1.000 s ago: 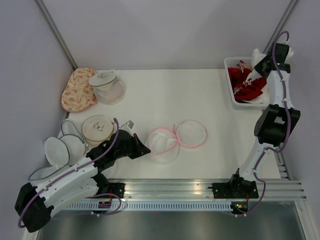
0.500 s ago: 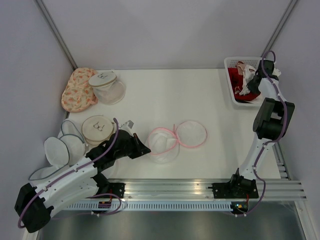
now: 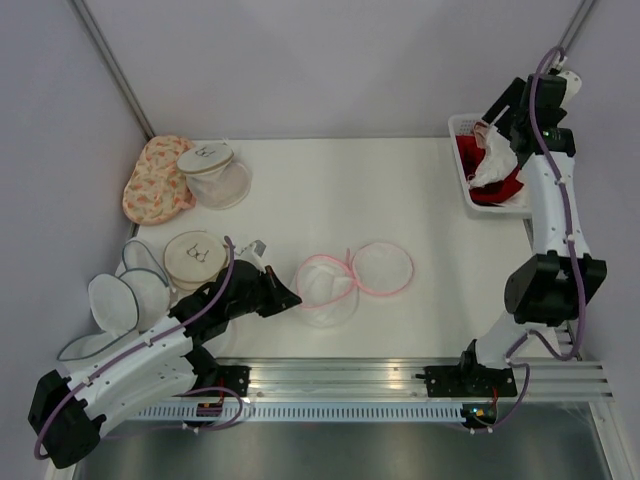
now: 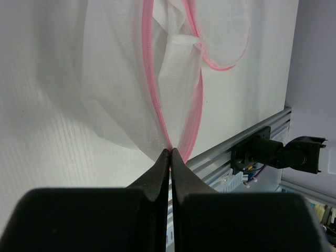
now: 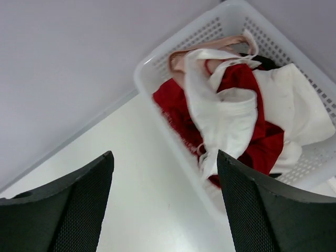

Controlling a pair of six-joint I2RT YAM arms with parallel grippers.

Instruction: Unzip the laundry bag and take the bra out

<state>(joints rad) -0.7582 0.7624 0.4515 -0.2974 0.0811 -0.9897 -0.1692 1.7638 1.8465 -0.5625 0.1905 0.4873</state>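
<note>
My right gripper will next swing back and to its left in the top view and go down onto the lid's loose edge, because that edge is below it in that direction.
The laundry bag (image 3: 328, 290), white mesh with a pink rim, lies unzipped mid-table with its round lid (image 3: 383, 268) flopped to the right. My left gripper (image 3: 291, 299) is shut on its pink rim (image 4: 157, 113), the fingertips pinched together (image 4: 171, 151). The bag's mesh (image 4: 115, 79) looks slack, with nothing showing inside. A white bra (image 5: 226, 113) lies on red garments in the white basket (image 5: 157, 63) at the back right (image 3: 460, 125). My right gripper (image 5: 163, 153) hangs open above the basket's near corner (image 3: 502, 112), holding nothing.
An orange floral pouch (image 3: 155, 178) and a clear mesh dome with a white top (image 3: 212, 172) sit at the back left. A beige round bag (image 3: 195, 255) and white mesh bags (image 3: 125, 295) crowd the left edge beside my left arm. Red clothes (image 5: 178, 105) fill the basket.
My right gripper opened, let the white bra drop into the basket, and rose above it. The left gripper kept its hold on the bag's rim.
</note>
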